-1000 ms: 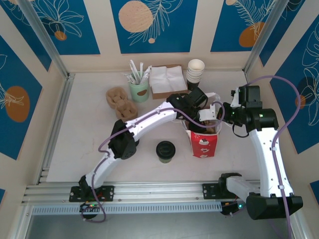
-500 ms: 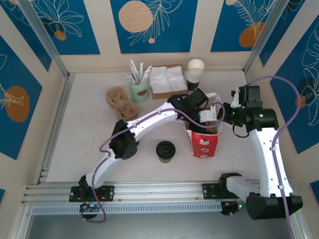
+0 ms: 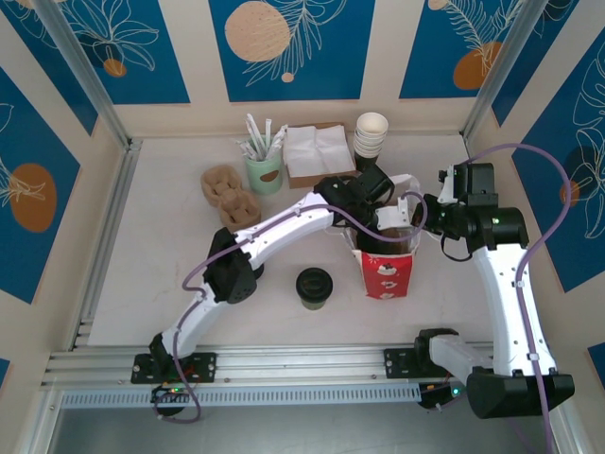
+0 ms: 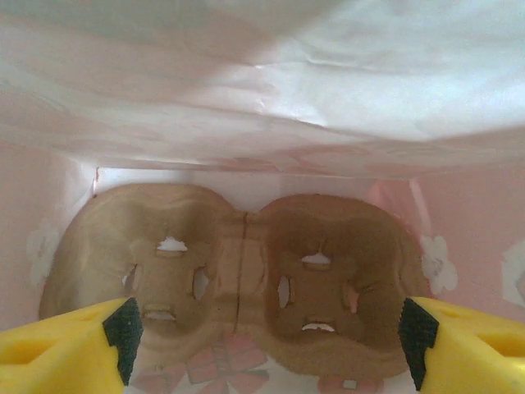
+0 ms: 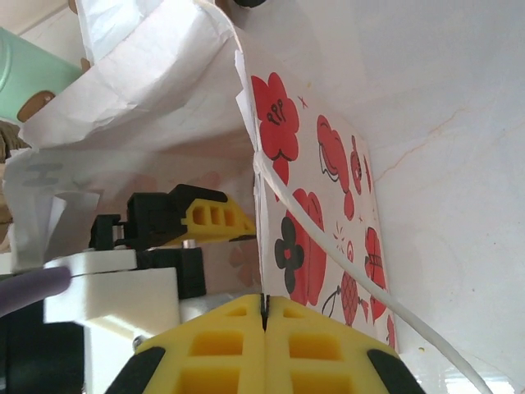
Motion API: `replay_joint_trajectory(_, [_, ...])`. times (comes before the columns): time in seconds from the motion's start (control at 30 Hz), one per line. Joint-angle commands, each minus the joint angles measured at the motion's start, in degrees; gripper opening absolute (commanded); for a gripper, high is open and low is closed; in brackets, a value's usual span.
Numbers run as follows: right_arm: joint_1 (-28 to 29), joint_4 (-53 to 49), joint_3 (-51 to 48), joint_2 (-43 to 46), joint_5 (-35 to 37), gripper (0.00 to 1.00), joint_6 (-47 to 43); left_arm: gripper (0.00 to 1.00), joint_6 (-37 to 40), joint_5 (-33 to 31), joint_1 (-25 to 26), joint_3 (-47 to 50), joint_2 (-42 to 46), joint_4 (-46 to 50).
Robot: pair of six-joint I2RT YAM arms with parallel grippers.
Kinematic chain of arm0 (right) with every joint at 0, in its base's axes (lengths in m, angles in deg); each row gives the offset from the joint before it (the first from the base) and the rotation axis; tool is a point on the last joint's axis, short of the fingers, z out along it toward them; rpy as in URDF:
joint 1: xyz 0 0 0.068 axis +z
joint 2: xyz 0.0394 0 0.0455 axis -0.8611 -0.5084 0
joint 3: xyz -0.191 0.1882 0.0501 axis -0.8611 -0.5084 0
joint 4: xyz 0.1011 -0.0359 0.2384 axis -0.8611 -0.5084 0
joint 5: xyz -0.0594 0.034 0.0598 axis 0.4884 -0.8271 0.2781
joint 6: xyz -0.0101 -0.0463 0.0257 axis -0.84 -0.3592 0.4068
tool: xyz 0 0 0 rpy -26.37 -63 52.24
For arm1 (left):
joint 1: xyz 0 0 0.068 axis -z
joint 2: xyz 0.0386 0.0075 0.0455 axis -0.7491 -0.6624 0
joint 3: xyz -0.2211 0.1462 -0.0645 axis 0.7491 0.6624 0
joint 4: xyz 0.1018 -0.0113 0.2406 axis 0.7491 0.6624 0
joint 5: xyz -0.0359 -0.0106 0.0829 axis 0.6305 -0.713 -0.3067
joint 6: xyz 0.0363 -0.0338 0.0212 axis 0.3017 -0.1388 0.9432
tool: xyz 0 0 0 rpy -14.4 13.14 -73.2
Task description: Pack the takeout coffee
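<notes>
The bag's edge comes free next, as my right gripper stays at it and spreads its fingers.
The takeout coffee, a dark green paper cup with a black lid, stands on the table left of the red-and-white bag, near a second black-lidded cup mostly hidden under my left arm. My left gripper reaches down into the bag's mouth. In the left wrist view its jaws stand wide open over a brown cardboard cup carrier lying on the bag's floor. My right gripper is at the bag's right rim. In the right wrist view it is shut on the bag's edge, with the patterned bag wall beyond.
A second brown carrier lies at the back left. Behind it stand a mint cup of sticks, a napkin box and a stack of white cups. Metal rails and patterned walls close in the table.
My left jaws have opened wide inside the bag, and the carrier now lies free on the bag's floor. The right gripper, bag and coffee have stayed put.
</notes>
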Motion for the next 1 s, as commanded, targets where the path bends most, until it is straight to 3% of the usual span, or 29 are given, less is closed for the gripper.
replay_joint_trajectory(0.0, [0.04, -1.85, -0.87, 0.06, -1.26, 0.0, -0.17, 0.83, -0.3, 1.56, 1.22, -0.81, 6.05, -0.49])
replay_joint_trajectory(0.37, [-0.09, 0.21, -1.44, -0.41, -6.92, 0.0, 2.5, 0.87, -3.17, 1.69, 1.17, -0.81, 13.68, -1.03])
replay_joint_trajectory(0.67, [-0.04, 1.58, -2.16, -0.69, -8.61, 0.0, 3.95, 0.87, -8.95, -4.4, 0.95, -0.95, 18.52, -2.05])
replay_joint_trajectory(0.97, [-1.25, -0.83, 3.3, -0.97, -5.21, 0.38, 0.24, 0.87, -14.26, -11.25, 0.78, 1.73, 25.11, -1.58])
